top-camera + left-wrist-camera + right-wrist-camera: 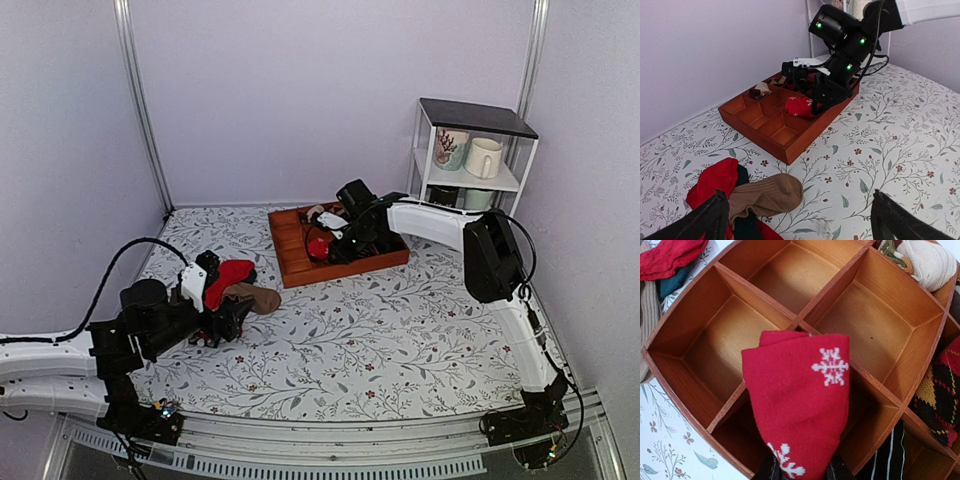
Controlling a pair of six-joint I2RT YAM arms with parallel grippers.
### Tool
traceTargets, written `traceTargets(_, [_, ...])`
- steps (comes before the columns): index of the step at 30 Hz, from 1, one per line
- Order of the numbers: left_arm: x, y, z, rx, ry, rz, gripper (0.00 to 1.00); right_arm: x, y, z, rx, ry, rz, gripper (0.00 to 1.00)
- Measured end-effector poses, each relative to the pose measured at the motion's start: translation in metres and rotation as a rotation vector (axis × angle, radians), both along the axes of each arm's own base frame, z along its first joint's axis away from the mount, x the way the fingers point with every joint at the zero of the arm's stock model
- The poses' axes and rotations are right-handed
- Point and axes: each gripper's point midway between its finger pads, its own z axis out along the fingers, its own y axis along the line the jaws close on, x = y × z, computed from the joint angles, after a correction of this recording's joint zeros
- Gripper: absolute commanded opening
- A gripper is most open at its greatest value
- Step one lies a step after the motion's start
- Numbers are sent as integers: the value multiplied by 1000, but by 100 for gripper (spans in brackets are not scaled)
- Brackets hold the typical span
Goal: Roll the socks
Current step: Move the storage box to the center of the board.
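The folded end of the red socks is hanging above the tray's dividers, so my right gripper will next go down into the near section of the tray beside the black striped sock and open.
The rolled red socks point(800, 405), a bundle with white snowflake marks, are held in my right gripper point(800, 472) just above a compartment of the wooden tray point(685, 385). They also show as a red bundle in the top view point(319, 247) and the left wrist view point(801, 107). My right gripper point(328, 243) is shut on them over the tray point(300, 270). My left gripper point(800, 220) is open and empty, high over the table beside the mixed sock heap point(740, 197), its fingers point(710, 215) wide apart.
A heap of red, brown and dark socks point(235, 285) lies at the left by my left gripper point(222, 310). Other rolled bundles point(925, 262) fill the tray's far compartments. A white shelf with mugs point(470, 155) stands at the back right.
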Motion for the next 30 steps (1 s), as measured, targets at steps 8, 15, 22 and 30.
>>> traceTargets(8, [-4,3,7,-23,-16,-6,99,-4,-10,-6,-39,17,-73,0])
traceTargets(15, [-5,2,5,-23,-10,-22,100,-22,-29,-12,-96,61,-138,0])
traceTargets(22, [-6,0,0,-13,-1,-29,100,-30,-35,-8,-98,78,-146,0])
traceTargets(30, [-6,-1,-4,-4,8,-33,100,-33,-41,-11,-167,128,-111,0])
